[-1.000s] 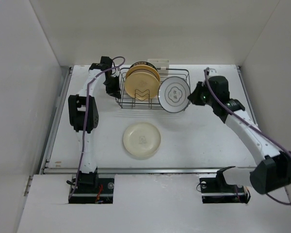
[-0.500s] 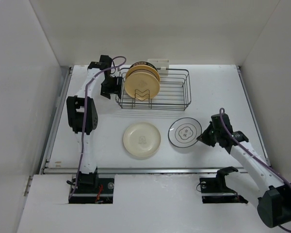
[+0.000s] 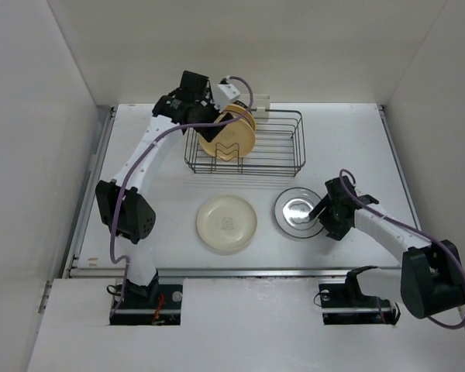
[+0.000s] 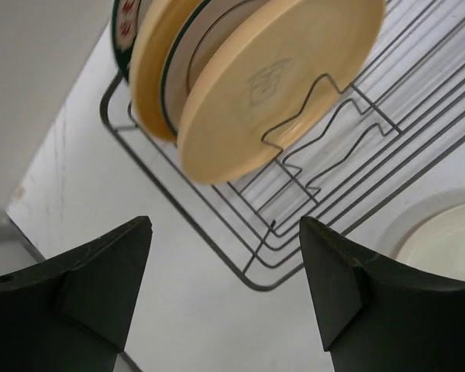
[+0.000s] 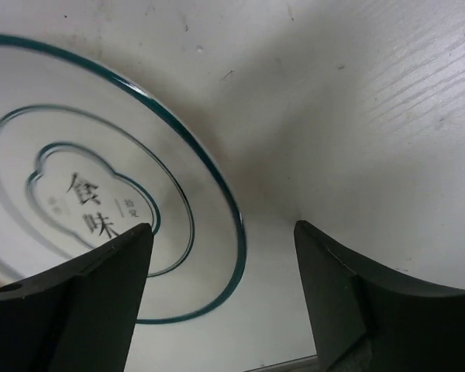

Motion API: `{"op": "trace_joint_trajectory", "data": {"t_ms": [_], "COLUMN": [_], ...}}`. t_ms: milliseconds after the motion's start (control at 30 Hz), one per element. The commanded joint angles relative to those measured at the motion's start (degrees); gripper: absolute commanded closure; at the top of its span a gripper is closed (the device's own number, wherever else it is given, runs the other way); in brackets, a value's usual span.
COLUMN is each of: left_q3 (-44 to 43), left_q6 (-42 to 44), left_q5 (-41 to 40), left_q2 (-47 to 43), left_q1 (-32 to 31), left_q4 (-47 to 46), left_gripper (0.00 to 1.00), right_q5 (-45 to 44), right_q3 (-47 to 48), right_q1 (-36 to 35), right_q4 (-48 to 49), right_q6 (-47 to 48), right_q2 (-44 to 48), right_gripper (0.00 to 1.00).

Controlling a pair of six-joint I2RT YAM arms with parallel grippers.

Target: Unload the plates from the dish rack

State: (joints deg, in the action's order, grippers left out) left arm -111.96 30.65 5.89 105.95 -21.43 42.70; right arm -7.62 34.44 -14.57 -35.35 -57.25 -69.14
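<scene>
I should next lower my left gripper and move it to the right in the top view, to the yellow-orange plate's rim (image 3: 239, 121) (image 4: 212, 75), because that plate stands at the very front of the row.
The dish rack (image 3: 275, 147) stands at the back of the table, with several plates (image 3: 229, 136) upright at its left end. In the left wrist view the front one is yellow-orange (image 4: 279, 85), behind the zigzag divider of the dish rack (image 4: 318, 186). My left gripper (image 3: 204, 115) hovers open above the rack's left end, and nothing lies between its fingers (image 4: 225, 225). A cream plate (image 3: 227, 223) and a white plate with a dark rim (image 3: 298, 211) lie flat on the table. My right gripper (image 3: 325, 213) stands open at that plate's right edge (image 5: 223, 226), over the white plate's rim (image 5: 101, 194).
A small white holder (image 3: 253, 99) is clipped on the rack's far side. White walls close in the table on three sides. The cream plate's edge (image 4: 449, 240) shows just past the rack's near corner.
My right gripper carried the white dark-rimmed plate from the rack's right end down to the table and opened. My left gripper rose from the rack's left end to above the plates and opened.
</scene>
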Motion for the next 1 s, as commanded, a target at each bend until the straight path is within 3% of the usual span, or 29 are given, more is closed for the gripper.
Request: {"op": "trace_joint_trajectory", "data": {"t_ms": [0,100,167,267,367,467,567,700,800,900,967], "left_q3": [-2.6,-6.4,-8.4,-9.7,-12.0,-12.8,-13.3,-13.8,-14.3,-15.6,-16.2], "left_q6": [14.4,15.7,16.6,18.4,18.4,17.2,17.2,14.6,12.4,11.6,10.6], "left_q5": [0.8,-3.0,-4.3,-5.7,-5.7,-5.7,-5.7,-5.5,-5.0,-6.2,-6.8], "left_q2": [2.9,6.6,8.2,10.0,12.8,14.9,16.8,18.1,18.1,18.1,18.1], "left_q1": [-3.6,-4.8,-6.2,-6.7,-6.7,-6.7,-6.7,-6.2,-5.6,-5.1,-4.5], "left_q4": [-1.6,-4.5,-5.7,-8.9,-8.9,-8.4,-6.9,-5.8,-4.6,-3.6,-3.1], "left_gripper": [0.26,0.22,0.21,0.17,0.20,0.34,0.40,0.52,0.82,1.00,1.00], "right_q5": [-2.0,-2.0,-3.7,-9.0,-10.2,-10.2,-8.7,-0.4,1.0,-0.7,-0.7], "right_q3": [2.8,5.9,8.9,13.8,18.5,21.5,26.4,35.6,42.6,45.7,48.0], "right_q1": [0.3,0.3,-0.5,-1.0,-1.0,-1.0,-1.0,-1.0,-0.3,0.3,0.9], "right_q4": [-1.9,-2.6,-3.2,-5.4,-3.0,3.7,7.8,13.0,13.0,13.6,13.6], "right_q6": [-1.1,2.1,5.5,8.3,13.1,19.3,22.5,29.4,31.4,31.4,31.9], "right_q2": [-0.5,2.8,7.5,13.2,14.7,11.2,2.3,-11.3,-20.1,-25.8,-29.7], "right_gripper": [0.20,0.15,0.01,0.00,0.00,0.00,0.00,0.00,0.00,0.00,0.00]}}
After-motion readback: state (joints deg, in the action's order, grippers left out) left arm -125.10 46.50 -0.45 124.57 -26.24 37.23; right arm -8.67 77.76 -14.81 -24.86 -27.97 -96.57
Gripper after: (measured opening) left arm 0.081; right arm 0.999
